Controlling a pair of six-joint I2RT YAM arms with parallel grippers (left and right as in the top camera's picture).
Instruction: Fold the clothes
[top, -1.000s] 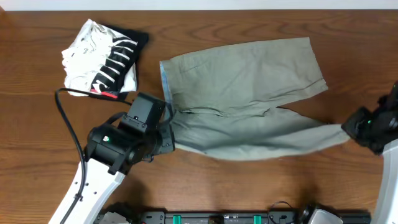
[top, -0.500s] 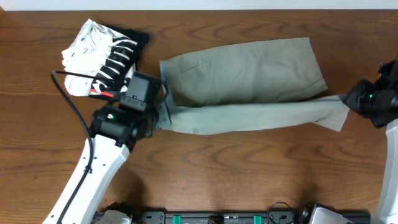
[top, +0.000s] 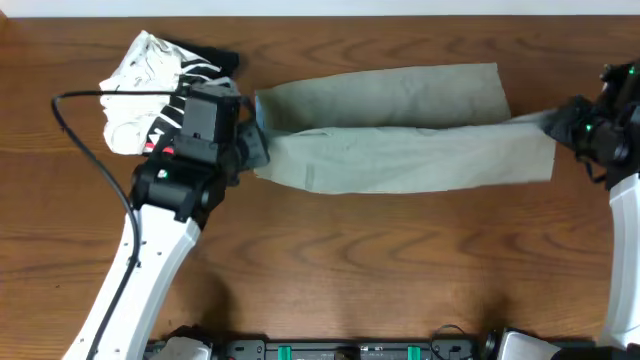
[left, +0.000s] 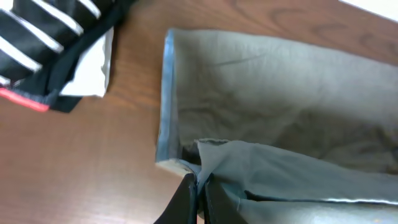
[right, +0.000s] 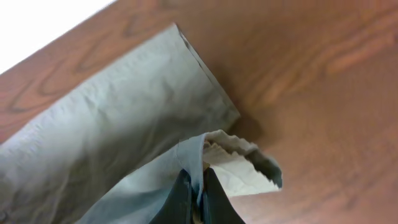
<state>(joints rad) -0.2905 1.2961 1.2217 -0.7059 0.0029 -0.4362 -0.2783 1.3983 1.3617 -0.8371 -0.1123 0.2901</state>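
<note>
My right gripper carries the hem to the far leg's hem corner (top: 490, 75) (right: 173, 41) next, then lowers it and releases. That corner lies outward of the gripper, to its left in the overhead view.
The clothes, khaki grey-green shorts (top: 400, 140), lie across the middle of the table, the near leg lifted and drawn over the far leg. My left gripper (top: 252, 150) is shut on the waistband corner (left: 198, 163), beside the pale blue waistband edge (left: 166, 99). My right gripper (top: 560, 125) is shut on the hem of the near leg (right: 205, 158), lifting it above the far leg (right: 124, 118). Both black finger pairs (left: 198, 190) (right: 194, 193) pinch cloth.
A folded black-and-white striped garment with a red mark (top: 160, 85) lies at the back left, just beyond my left gripper, and shows in the left wrist view (left: 50, 43). Brown wooden table (top: 400, 260) surrounds the shorts. A cable (top: 90, 150) loops off the left arm.
Both grippers have carried the near leg and waist corner away from the front edge, over the far leg. The shorts now lie as a narrower band.
</note>
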